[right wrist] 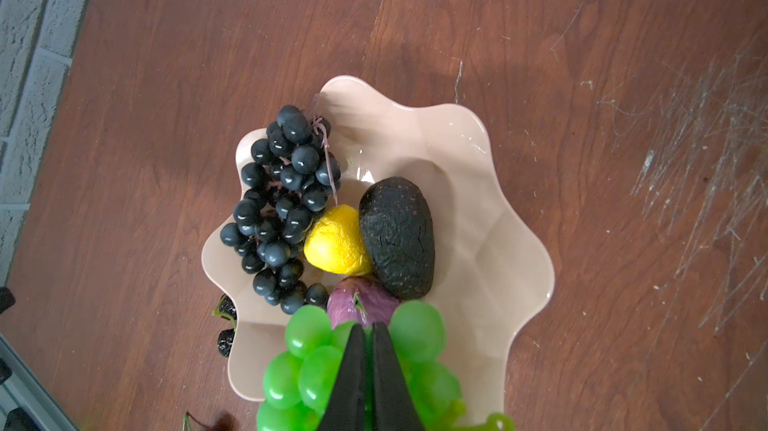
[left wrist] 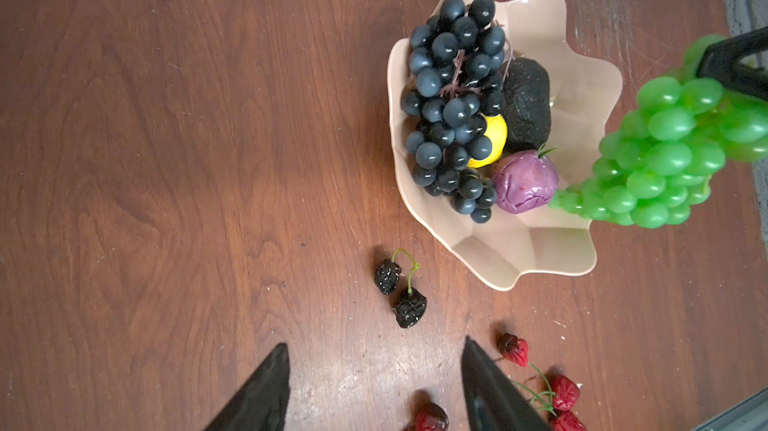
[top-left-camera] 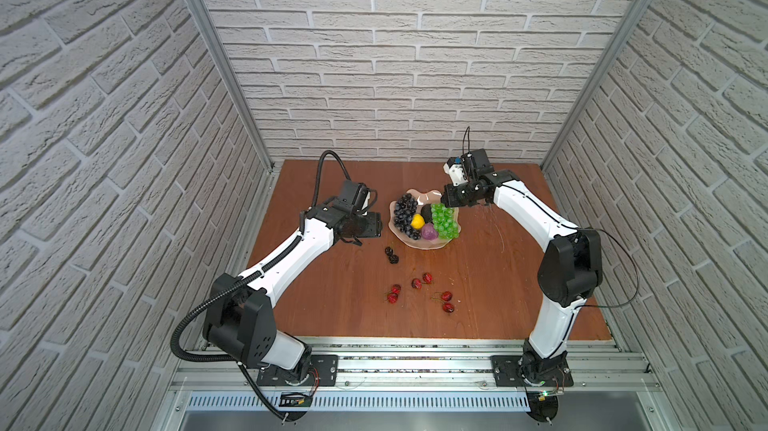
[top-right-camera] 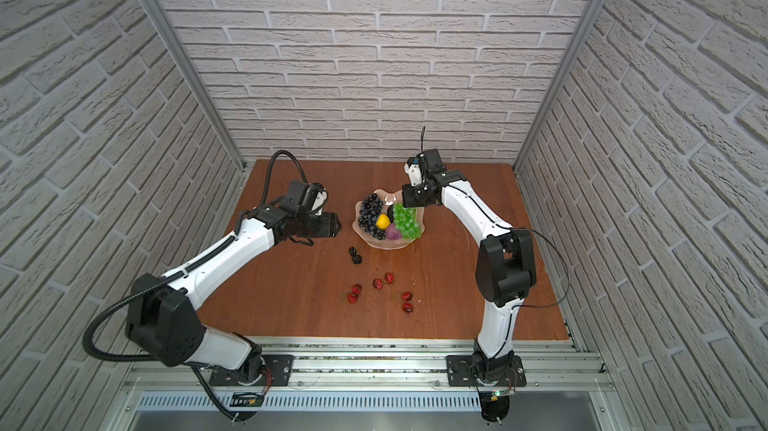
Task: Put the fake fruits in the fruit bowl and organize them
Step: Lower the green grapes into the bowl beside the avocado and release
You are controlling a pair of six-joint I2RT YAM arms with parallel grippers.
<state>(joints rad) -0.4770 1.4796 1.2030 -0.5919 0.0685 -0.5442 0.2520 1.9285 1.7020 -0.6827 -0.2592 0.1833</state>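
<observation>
My right gripper will move outward and down over the bowl's bottom beside the dark avocado and let go of the green grape bunch (top-left-camera: 444, 221), because that spot is bare.
The pale peach fruit bowl (top-left-camera: 409, 242) (left wrist: 519, 250) stands mid-table and holds a dark grape bunch (top-left-camera: 405, 211) (right wrist: 282, 200), a yellow lemon (right wrist: 336, 242), a dark avocado (right wrist: 399, 238) and a purple round fruit (left wrist: 525, 181). My right gripper (right wrist: 366, 325) is shut on the green grape bunch (top-left-camera: 444, 221) (left wrist: 665, 159), which hangs over the bowl's right side. My left gripper (left wrist: 376, 341) is open and empty, left of the bowl, above bare table. Two black cherries (top-left-camera: 390, 255) (left wrist: 401, 292) lie in front of the bowl. Several red cherries (top-left-camera: 419, 281) (left wrist: 515, 350) lie nearer the front.
The brown wooden table (top-left-camera: 316, 308) is walled by brick-patterned panels at the back and both sides. A metal rail (top-left-camera: 415, 358) with both arm bases runs along the front edge. Scratches mark the wood right of the bowl (right wrist: 706, 138).
</observation>
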